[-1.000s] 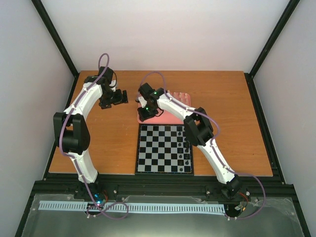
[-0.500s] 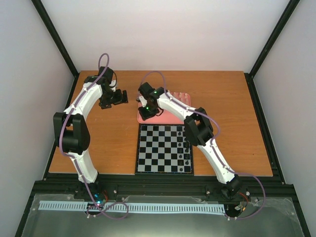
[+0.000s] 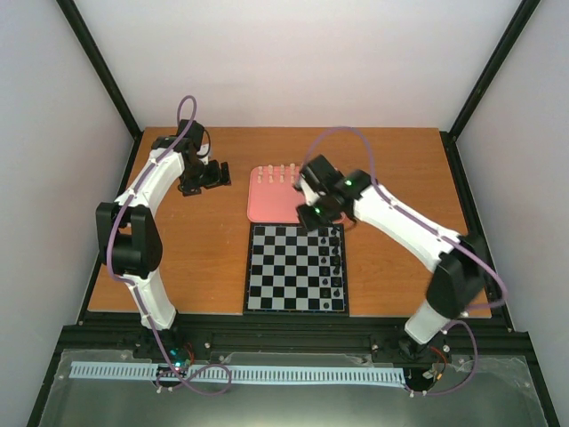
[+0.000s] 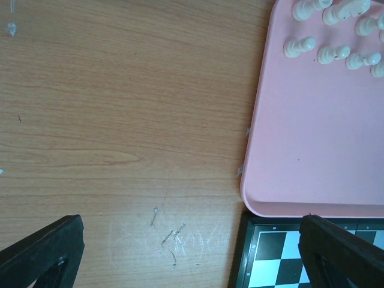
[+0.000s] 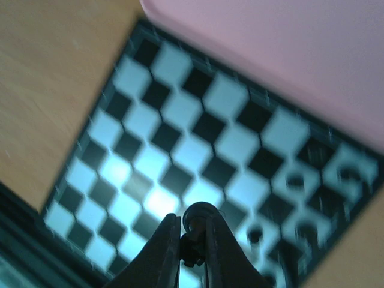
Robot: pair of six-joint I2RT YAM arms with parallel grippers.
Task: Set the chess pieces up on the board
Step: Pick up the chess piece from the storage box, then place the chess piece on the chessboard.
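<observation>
The board's near corner square beside the black pieces is empty, so the robot's right gripper should next move back and down onto that square to release its piece.
The board [image 3: 284,267] lies on the table in front of the pink tray [image 3: 276,206]. Several black chess pieces [image 3: 336,267] stand along the board's right columns. Several white pieces [image 3: 276,172] stand at the tray's far edge, also in the left wrist view [image 4: 330,36]. My right gripper [image 3: 313,216] hangs over the board's far right corner. In the right wrist view it [image 5: 193,221] is shut on a black piece [image 5: 195,233] above the blurred board [image 5: 174,156]. My left gripper [image 3: 216,175] is open and empty over bare wood left of the tray [image 4: 312,120].
The left wrist view shows the board's corner [image 4: 270,258] just below the tray's near rim, and scratched wood [image 4: 171,237] between the left fingers [image 4: 42,252]. Black frame posts and white walls enclose the table [image 3: 400,178].
My right arm has swung from the tray's left side to the right, its gripper now over the board's far right corner with a black piece. The white pieces on the tray's left are uncovered, and the arm now hides those on the right. The left arm is still.
</observation>
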